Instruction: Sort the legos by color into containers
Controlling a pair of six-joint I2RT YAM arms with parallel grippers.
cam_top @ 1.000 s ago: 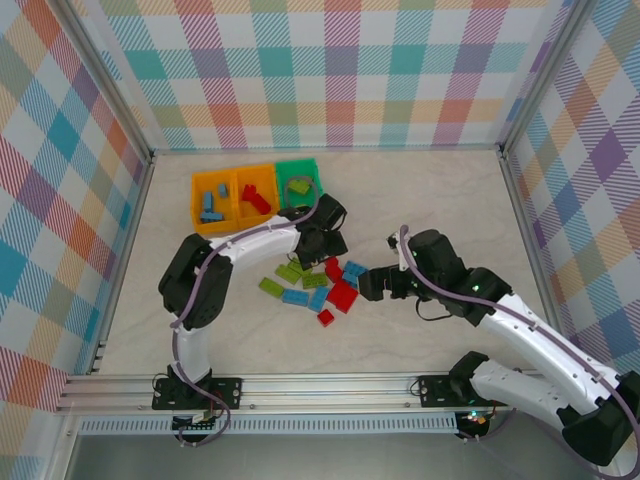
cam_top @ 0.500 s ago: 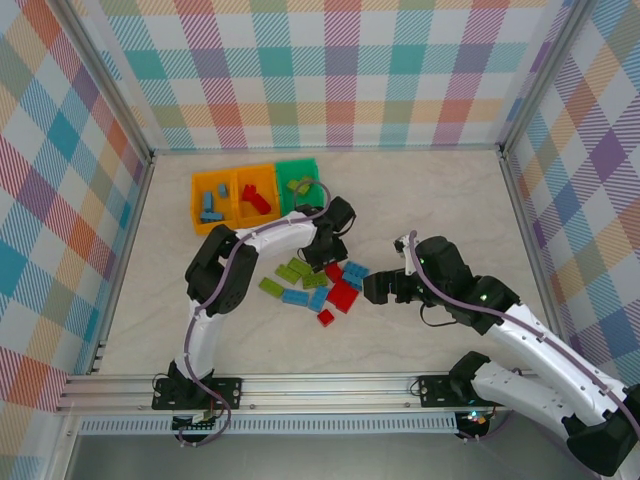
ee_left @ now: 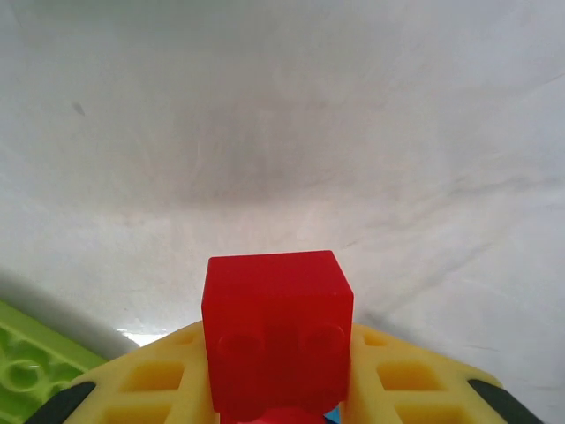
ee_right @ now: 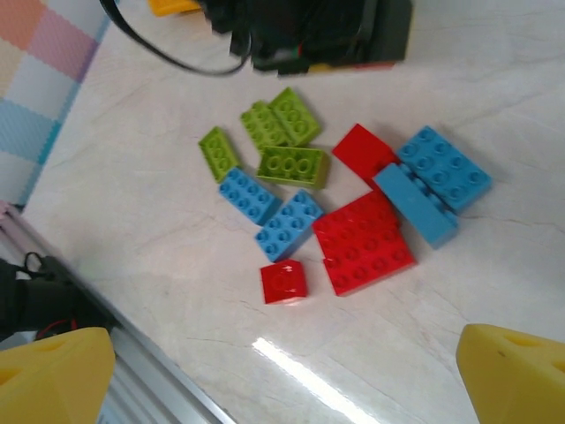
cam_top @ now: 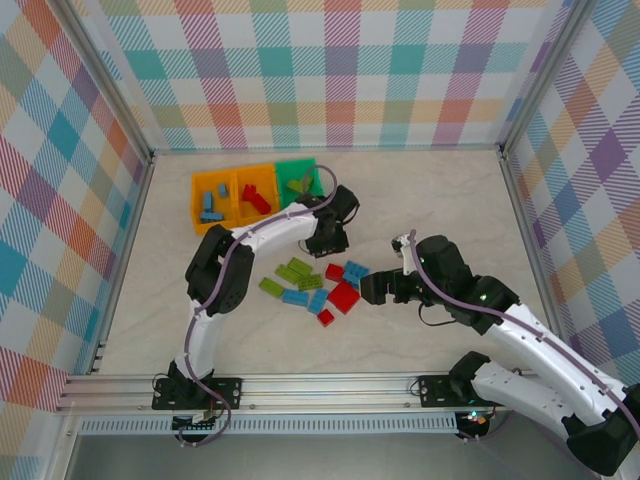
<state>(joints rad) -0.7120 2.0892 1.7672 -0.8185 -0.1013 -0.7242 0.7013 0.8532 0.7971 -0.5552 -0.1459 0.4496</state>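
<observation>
My left gripper lifts up next, swings outward over the orange bin's matching red bricks and releases the small red lego (ee_left: 276, 309).
My left gripper (cam_top: 329, 238) is shut on a small red lego (ee_left: 276, 309), held between its yellow pads (ee_left: 402, 380) just above the table, a short way in front of the containers. The loose legos lie in a pile: lime green ones (ee_right: 282, 124), blue ones (ee_right: 289, 223), a wide red plate (ee_right: 364, 243) and a small red brick (ee_right: 283, 281). The containers stand in a row: an orange bin (cam_top: 199, 205) with blue bricks, an orange bin (cam_top: 268, 185) with red ones, and a green bin (cam_top: 312, 170). My right gripper (cam_top: 372, 288) hangs open at the pile's right edge, above bare table.
A lime green brick (ee_left: 35, 362) lies at the lower left of the left wrist view. The metal frame rail (cam_top: 300, 385) runs along the near edge. Plaid walls (cam_top: 330, 70) close off the back and sides. Bare tabletop (cam_top: 440, 200) stretches to the right.
The left gripper has closed on the red brick and moved slightly back, away from the pile. The right gripper has shifted a little and stays open.
</observation>
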